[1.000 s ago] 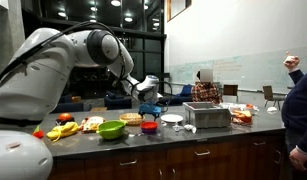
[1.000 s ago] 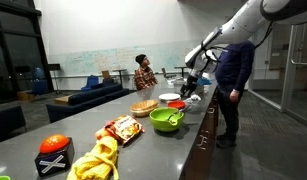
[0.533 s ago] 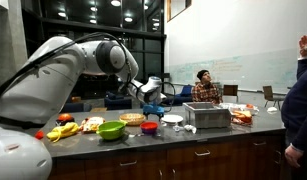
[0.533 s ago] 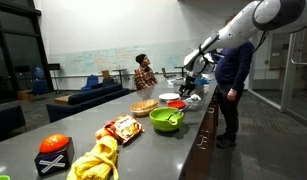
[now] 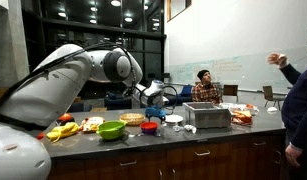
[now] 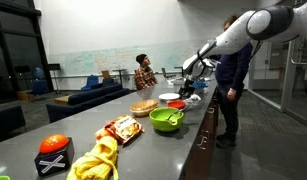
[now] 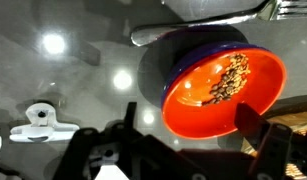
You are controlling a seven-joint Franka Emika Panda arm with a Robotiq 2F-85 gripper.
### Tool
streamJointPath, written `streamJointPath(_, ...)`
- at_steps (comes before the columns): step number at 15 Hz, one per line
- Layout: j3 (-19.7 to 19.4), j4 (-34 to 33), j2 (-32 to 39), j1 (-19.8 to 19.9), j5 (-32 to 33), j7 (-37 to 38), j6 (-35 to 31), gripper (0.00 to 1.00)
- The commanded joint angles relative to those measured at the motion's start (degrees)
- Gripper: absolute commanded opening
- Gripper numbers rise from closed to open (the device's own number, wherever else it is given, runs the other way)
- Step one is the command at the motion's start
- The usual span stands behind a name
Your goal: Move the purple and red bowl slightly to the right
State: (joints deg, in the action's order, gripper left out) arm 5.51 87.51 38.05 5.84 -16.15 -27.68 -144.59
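Note:
The bowl's purple rim on the white clip's side [image 7: 165, 110] is between my open fingers, so I will lower my gripper over it and close there.
The purple and red bowl [image 7: 218, 90] is right of centre in the wrist view; it is red inside with a purple outside and holds some dark and tan crumbs. It stands on the dark counter in both exterior views [image 5: 150, 127] [image 6: 179, 104]. My gripper [image 7: 193, 128] is open just above it. One finger is left of the bowl, apart from its rim, and the other is over its right side. In the exterior views the gripper [image 5: 154, 104] [image 6: 190, 88] hangs close over the bowl.
A lime-green bowl [image 5: 111, 129] [image 6: 167, 120], a white plate [image 5: 172, 118] [image 6: 169, 98], a grey bin [image 5: 207, 115], a round tan item, a snack bag [image 6: 121, 129] and a yellow cloth share the counter. A person [image 6: 231, 85] stands at its end. A white clip [image 7: 38, 122] lies left of the bowl.
The arm has swung down and forward, bringing the gripper lower toward the red bowl. The bowl has not moved.

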Motion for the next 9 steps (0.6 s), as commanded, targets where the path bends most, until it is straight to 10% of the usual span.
streamJointPath(1, 1.35, -3.77, 2.9, 1.35, 2.07, 2.15, 1.99, 1.0)
streamJointPath(9, 1.46, -6.6, 5.74, 1.35, 2.4, 3.01, 3.77, 1.0)
